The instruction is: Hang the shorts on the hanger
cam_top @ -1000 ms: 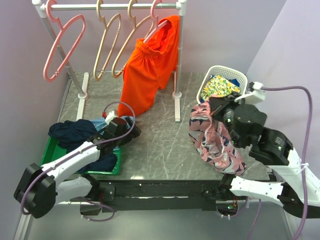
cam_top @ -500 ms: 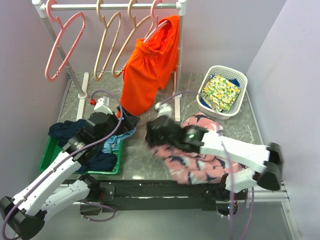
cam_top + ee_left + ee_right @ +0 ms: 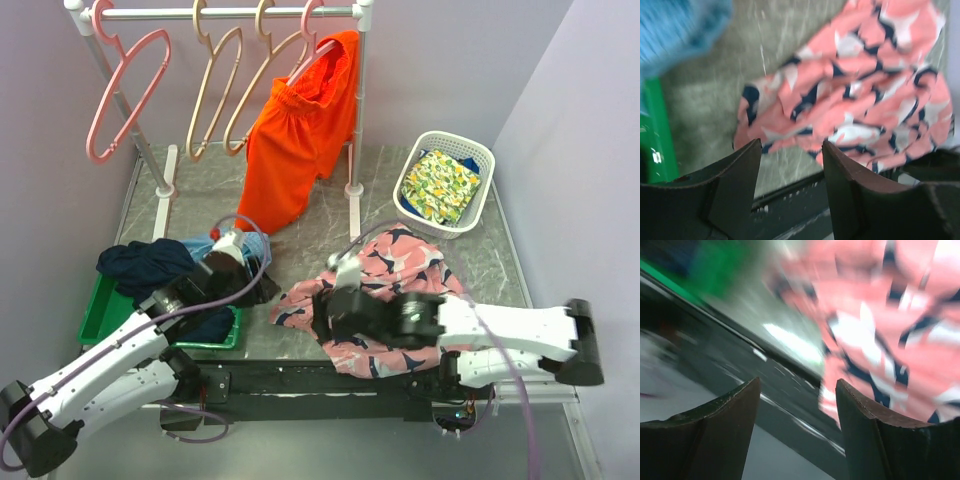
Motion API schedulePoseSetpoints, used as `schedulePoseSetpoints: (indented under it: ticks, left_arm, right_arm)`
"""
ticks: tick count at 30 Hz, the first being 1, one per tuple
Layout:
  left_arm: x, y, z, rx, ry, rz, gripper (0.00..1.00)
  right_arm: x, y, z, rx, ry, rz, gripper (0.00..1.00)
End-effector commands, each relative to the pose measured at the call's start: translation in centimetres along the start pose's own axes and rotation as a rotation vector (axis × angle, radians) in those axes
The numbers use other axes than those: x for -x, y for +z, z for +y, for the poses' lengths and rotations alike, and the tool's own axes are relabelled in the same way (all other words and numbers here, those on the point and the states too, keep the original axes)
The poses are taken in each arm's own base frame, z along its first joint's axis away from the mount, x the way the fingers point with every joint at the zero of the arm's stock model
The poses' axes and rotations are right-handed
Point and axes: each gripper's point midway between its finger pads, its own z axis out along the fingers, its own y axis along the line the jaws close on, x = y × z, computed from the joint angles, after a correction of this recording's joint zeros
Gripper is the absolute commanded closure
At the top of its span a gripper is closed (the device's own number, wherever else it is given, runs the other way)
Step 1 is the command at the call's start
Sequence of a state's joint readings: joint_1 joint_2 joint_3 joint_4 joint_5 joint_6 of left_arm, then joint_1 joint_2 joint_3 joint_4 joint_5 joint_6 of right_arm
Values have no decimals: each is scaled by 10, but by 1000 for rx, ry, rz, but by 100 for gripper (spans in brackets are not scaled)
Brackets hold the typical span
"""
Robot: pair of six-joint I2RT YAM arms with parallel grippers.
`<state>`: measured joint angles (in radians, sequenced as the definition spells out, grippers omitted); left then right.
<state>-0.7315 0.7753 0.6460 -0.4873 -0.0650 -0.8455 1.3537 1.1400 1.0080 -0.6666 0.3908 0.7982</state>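
My right gripper will next move down and back, over the table's front edge, to close on the gathered waistband's near end.
The pink shorts (image 3: pixel 395 275) with navy and white shapes lie crumpled on the table near its front edge. They also fill the left wrist view (image 3: pixel 860 85) and the right wrist view (image 3: pixel 880 315). My right gripper (image 3: pixel 325 318) hovers over their left part, open (image 3: pixel 797 385) and empty. My left gripper (image 3: pixel 262 290) sits just left of the shorts, open (image 3: pixel 791 150) with only table between its fingers. Two beige hangers (image 3: pixel 215 90) hang bare on the rack at the back.
Orange shorts (image 3: pixel 300 140) hang from the white rack (image 3: pixel 358 120), on a pink hanger (image 3: pixel 125 95). A white basket (image 3: pixel 445 185) holds floral cloth. A green tray (image 3: pixel 100 310) with dark and blue clothes sits front left. The table's front edge (image 3: pixel 300 360) is close.
The right gripper carried the shorts from the right side, laid them on the table and opened. The left gripper swung toward the shorts and its jaws narrowed.
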Motion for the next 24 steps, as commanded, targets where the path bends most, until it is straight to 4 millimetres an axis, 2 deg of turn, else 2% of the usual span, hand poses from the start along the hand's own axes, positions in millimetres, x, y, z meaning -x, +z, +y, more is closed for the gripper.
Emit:
schedulePoseSetpoints:
  ticks: [1, 2, 4, 6, 8, 11, 13, 14, 19, 21, 23, 24]
  left_arm:
    - [-32, 3, 5, 1, -29, 62, 41]
    - [-34, 5, 5, -1, -34, 67, 41]
    - [-40, 8, 7, 2, -45, 79, 40]
    - [-38, 9, 3, -12, -53, 71, 40]
    - [-36, 9, 3, -9, -53, 64, 39]
    - [-36, 7, 2, -6, -38, 67, 37]
    - [-37, 5, 4, -2, -27, 76, 36]
    - [-38, 4, 4, -4, -19, 81, 36]
    - [-39, -1, -1, -34, -14, 90, 35]
    - [-41, -2, -5, -55, -14, 99, 34]
    - [-47, 1, -6, -65, -7, 110, 33]
    - [-50, 2, -7, -81, -4, 120, 33]
  right_arm:
    - [-92, 27, -21, -110, -131, 215, 30]
    - [-105, 32, -22, -133, -164, 246, 29]
    - [-118, 32, -20, -166, -220, 272, 24]
    - [-131, 42, -28, -248, -269, 302, 21]
    - [-135, 50, -36, -322, -306, 313, 21]
    - [-136, 59, -36, -346, -309, 313, 28]
    - [-137, 65, -38, -346, -298, 319, 41]
    - [-136, 68, -45, -373, -288, 318, 46]
    - [-127, 67, -69, -429, -258, 316, 81]
    - [-109, 59, -76, -448, -225, 272, 99]
    - [-85, 47, -76, -433, -164, 208, 100]
    - [-68, 43, -83, -455, -120, 174, 100]
